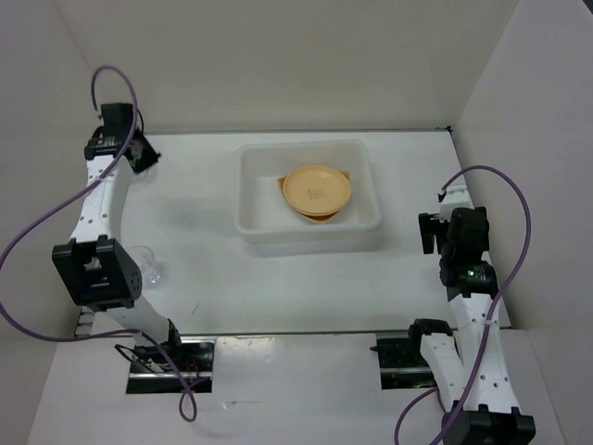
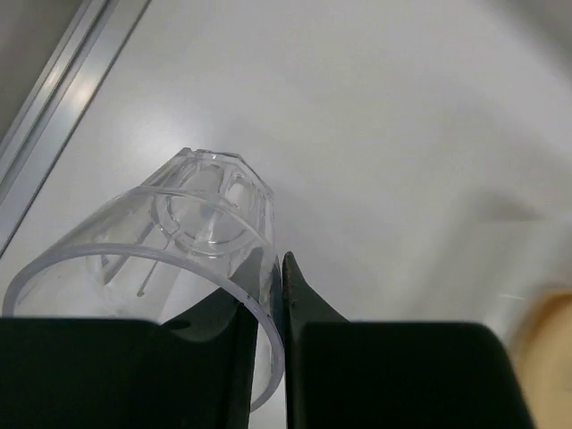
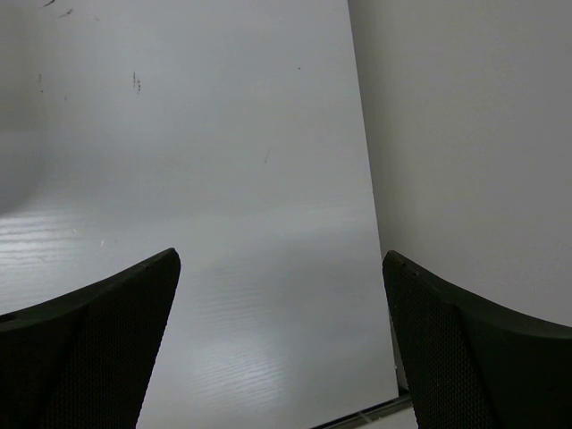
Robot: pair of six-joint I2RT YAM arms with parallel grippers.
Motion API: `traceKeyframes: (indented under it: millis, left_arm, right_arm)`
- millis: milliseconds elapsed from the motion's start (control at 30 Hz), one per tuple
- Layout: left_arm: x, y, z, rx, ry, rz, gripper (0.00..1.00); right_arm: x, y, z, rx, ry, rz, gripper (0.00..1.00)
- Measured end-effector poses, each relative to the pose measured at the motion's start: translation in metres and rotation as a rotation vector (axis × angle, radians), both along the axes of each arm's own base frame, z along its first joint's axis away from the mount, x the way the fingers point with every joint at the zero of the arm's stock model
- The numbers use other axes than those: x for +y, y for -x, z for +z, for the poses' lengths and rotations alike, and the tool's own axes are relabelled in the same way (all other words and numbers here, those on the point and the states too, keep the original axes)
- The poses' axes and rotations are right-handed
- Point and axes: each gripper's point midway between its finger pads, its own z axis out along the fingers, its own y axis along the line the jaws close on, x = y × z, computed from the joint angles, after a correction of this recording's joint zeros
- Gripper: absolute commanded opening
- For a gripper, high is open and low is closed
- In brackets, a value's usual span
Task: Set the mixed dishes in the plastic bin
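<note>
The cup in my left gripper should go over the bin's rim next and be released, because the bare bottom of the bin by the plate is to its right in the top view.
A clear glass cup [image 2: 192,223] is held tilted over the white table at the left, its open mouth toward the left wrist camera. My left gripper [image 2: 273,268] is shut on the cup's wall at the rim, one finger inside and one outside. From above, the cup [image 1: 150,271] shows beside the left wrist. The plastic bin [image 1: 252,199] stands at the table's middle back. In it a pale-orange plate [image 1: 317,188] rests on a darker orange dish [image 1: 320,217] whose corners stick out. My right gripper [image 3: 281,268] hangs open over bare table near the right wall.
White walls enclose the table on the left, back and right. The right arm [image 1: 459,236] stands close to the right wall. A metal rail [image 2: 63,98] runs along the table edge beside the cup. A blurred tan shape [image 2: 547,357] shows at the left wrist view's right edge.
</note>
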Motion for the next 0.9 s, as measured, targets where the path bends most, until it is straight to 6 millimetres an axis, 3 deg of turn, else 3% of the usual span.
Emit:
traceKeyframes:
  millis: [100,133,200,267,300,400,500,600,733,900]
  left_arm:
    - [-0.058,-0.051,0.119,-0.406,0.071,-0.205,0.0]
    - [-0.088,-0.057,0.147,-0.5,0.101,-0.296,0.0]
    - [-0.152,-0.054,0.173,-0.571,0.163,-0.477,0.0]
    - [-0.203,-0.052,0.162,-0.522,0.191,-0.605,0.0]
    - [-0.229,-0.052,0.147,-0.466,0.193,-0.668,0.0]
    - [-0.288,-0.054,0.067,-0.228,0.156,-0.799,0.0]
    - [-0.316,-0.03,-0.024,0.039,0.112,-0.869,0.0]
    - [-0.311,0.001,-0.082,0.242,0.086,-0.886,0.0]
    - [-0.303,-0.001,-0.097,0.301,0.058,-0.877,0.0]
    - [-0.306,-0.032,-0.091,0.251,0.017,-0.861,0.18]
  right_arm:
    - [0.0,0.0,0.0,0.002,0.004,0.004,0.98]
    - [0.0,0.0,0.0,0.001,0.005,0.004,0.98]
    - [0.0,0.0,0.001,0.0,0.007,0.006,0.98]
    - [0.0,0.001,0.002,-0.004,0.009,0.006,0.98]
    - [0.0,0.001,0.003,-0.009,0.01,0.005,0.98]
    - [0.0,0.002,0.005,-0.018,0.011,0.006,0.98]
    - [0.0,0.002,0.006,-0.024,0.012,0.006,0.98]
    - [0.0,0.002,0.006,-0.024,0.012,0.006,0.98]
    - [0.0,0.003,0.007,-0.027,0.013,0.006,0.98]
    - [0.0,0.004,0.009,-0.037,0.014,0.006,0.98]
